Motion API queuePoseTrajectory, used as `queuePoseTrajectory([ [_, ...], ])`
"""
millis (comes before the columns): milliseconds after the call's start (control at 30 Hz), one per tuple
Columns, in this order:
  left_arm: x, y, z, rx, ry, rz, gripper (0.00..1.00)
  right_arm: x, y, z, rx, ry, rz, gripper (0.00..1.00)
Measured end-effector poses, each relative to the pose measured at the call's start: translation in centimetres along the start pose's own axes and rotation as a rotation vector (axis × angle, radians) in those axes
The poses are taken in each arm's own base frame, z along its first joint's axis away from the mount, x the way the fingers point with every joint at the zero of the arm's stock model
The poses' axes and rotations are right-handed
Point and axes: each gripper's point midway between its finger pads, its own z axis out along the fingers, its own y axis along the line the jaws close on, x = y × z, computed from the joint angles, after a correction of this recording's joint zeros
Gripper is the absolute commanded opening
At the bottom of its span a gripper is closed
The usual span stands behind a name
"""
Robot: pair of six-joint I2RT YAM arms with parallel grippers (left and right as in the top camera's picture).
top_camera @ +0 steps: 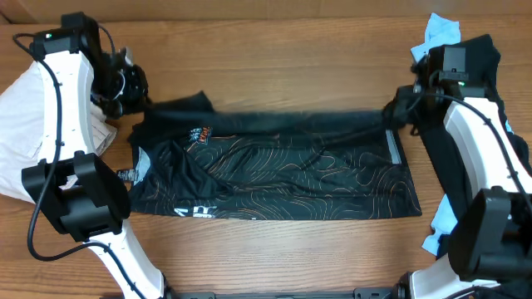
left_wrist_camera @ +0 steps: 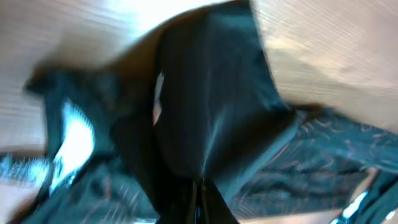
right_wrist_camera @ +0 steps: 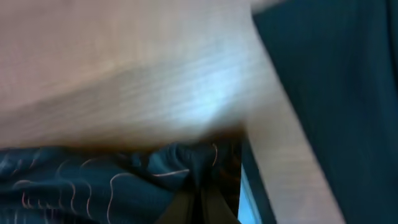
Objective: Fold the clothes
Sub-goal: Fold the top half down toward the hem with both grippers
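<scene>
The shirt's near edge is flat, so next my left gripper should bring its shirt corner back and down to the shirt's near corner (top_camera: 143, 203) beside the white lettering and let go.
The black jersey shirt (top_camera: 274, 174) with faint wavy lines, an orange logo and white lettering lies spread across the middle of the wooden table. My left gripper (top_camera: 125, 90) is shut on the shirt's far left corner; the left wrist view shows black cloth (left_wrist_camera: 211, 112) bunched between the closed fingers (left_wrist_camera: 198, 202). My right gripper (top_camera: 397, 112) is shut on the shirt's far right corner; the right wrist view shows the wavy-lined fabric (right_wrist_camera: 124, 180) pinched at the fingertips (right_wrist_camera: 200, 199). The far edge of the shirt is pulled taut between the two grippers.
A white garment (top_camera: 21, 124) lies at the left edge under the left arm. A dark garment (top_camera: 490, 75) and a light blue one (top_camera: 440, 33) lie at the right, with blue cloth also near the front right (top_camera: 439, 228). Bare wood (top_camera: 274, 50) shows behind the shirt.
</scene>
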Motion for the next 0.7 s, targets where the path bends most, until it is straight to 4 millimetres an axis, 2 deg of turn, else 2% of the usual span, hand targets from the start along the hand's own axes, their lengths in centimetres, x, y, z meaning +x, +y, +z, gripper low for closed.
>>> queuePoseTrajectory([
  [100,1.8,1.5,-0.1,-0.085,0.069,-0.026,0.04,3.4,-0.6,-0.3,0.025,0.136,0.015,0.04],
  [167,2.6,2.2,-0.2,-0.122,0.097,-0.032,0.04,4.9,-0.8,-0.5,0.034,0.200,0.020,0.04],
  [367,5.0,3.7,0.1,-0.196,0.198,-0.052,0.04,7.7,-1.6,-1.3,0.079,0.313,0.028,0.04],
  [533,7.9,5.7,2.2,-0.252,0.329,-0.074,0.04,9.0,-2.0,-1.8,0.103,0.369,0.030,0.04],
  [700,10.0,7.1,4.2,-0.278,0.413,-0.092,0.04,10.2,-2.9,-2.4,0.163,0.419,0.060,0.04],
])
